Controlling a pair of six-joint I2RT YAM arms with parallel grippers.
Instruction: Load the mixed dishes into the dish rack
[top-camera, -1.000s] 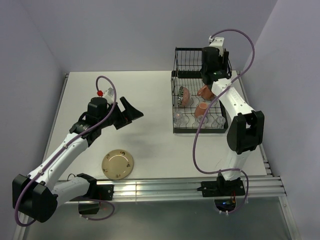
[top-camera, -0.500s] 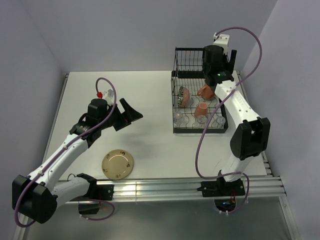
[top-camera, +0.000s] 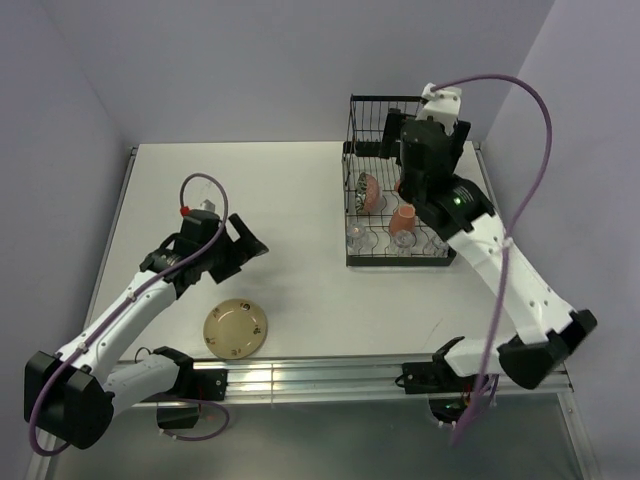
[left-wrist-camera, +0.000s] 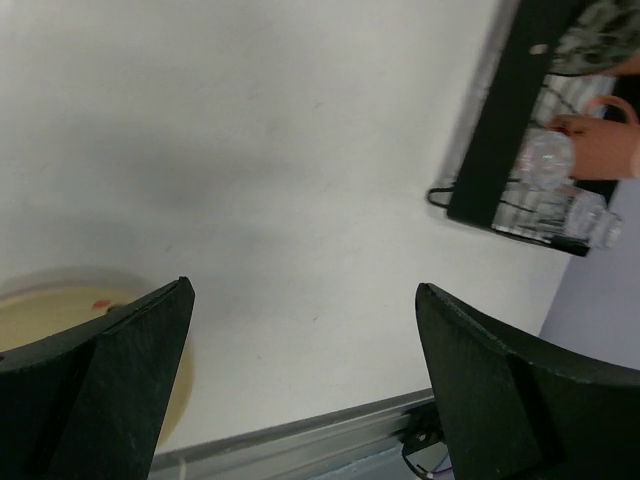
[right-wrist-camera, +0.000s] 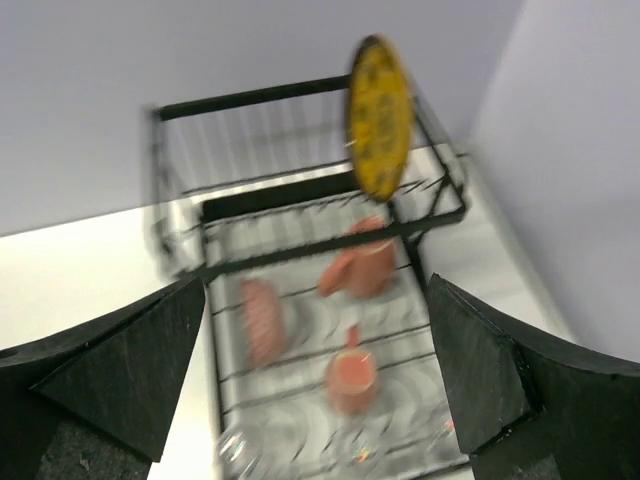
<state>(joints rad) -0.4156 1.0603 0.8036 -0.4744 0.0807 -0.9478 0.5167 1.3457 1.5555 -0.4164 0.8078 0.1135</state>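
My left gripper moves down and back next, turning, until its open fingers are on either side of the tan plate's far rim (top-camera: 239, 302) (left-wrist-camera: 79, 292), because that rim is closest to them.
The black wire dish rack (top-camera: 352, 205) stands at the back right of the table. In its low part are a dark patterned bowl (top-camera: 367, 190), an orange mug (top-camera: 404, 218) and clear glasses (top-camera: 358, 232). In the right wrist view a yellow patterned plate (right-wrist-camera: 378, 118) stands on edge in the tall section, with a second mug (right-wrist-camera: 360, 268) on its side below it. My right gripper (right-wrist-camera: 316, 300) hangs open and empty above the rack. A tan plate (top-camera: 236, 329) lies flat near the front edge. My left gripper (top-camera: 248, 240) is open and empty, above the table just beyond that plate (left-wrist-camera: 60, 310).
An aluminium rail (top-camera: 330, 375) runs along the table's near edge. Walls close in on the left, back and right. The right arm's elbow (top-camera: 545, 350) reaches out past the front right corner. The rack (left-wrist-camera: 510, 130) shows at the upper right of the left wrist view.
My right gripper has lifted up and back from the rack and its arm has swung its elbow out low to the right. My left gripper has dropped towards the tan plate.
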